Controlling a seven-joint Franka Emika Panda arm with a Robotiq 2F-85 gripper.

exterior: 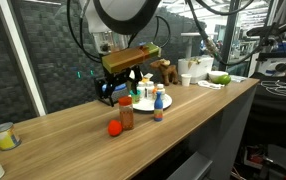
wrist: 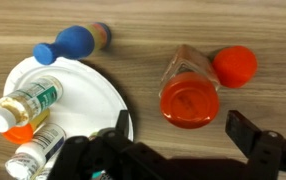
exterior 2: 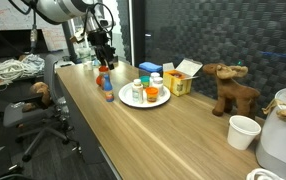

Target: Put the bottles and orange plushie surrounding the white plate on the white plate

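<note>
My gripper shifts toward the bottle's red lid [exterior: 126,101] [wrist: 190,100] next until both fingers are on either side of it, as the lid sits just past the gap between the open fingers.
The white plate [wrist: 83,85] lies at the left of the wrist view and holds two bottles [wrist: 25,104] along its left edge; both exterior views show it [exterior: 149,104] [exterior 2: 131,100]. A blue-capped bottle [wrist: 73,40] stands just off the plate's rim. A red-lidded bottle [wrist: 190,95] stands on the wood to the right of the plate, with a smooth, round red object [wrist: 236,65] touching its far side. My gripper [wrist: 183,135] is open and empty, above the table, its fingers straddling the space just below the red-lidded bottle [exterior: 126,113].
A moose plushie [exterior 2: 230,88], a yellow box [exterior 2: 180,80], a white cup [exterior 2: 243,130] and a white container with dry leaves on top stand further along the table. A green fruit [exterior: 3,135] sits near the other end. The table edge runs close to the red-lidded bottle.
</note>
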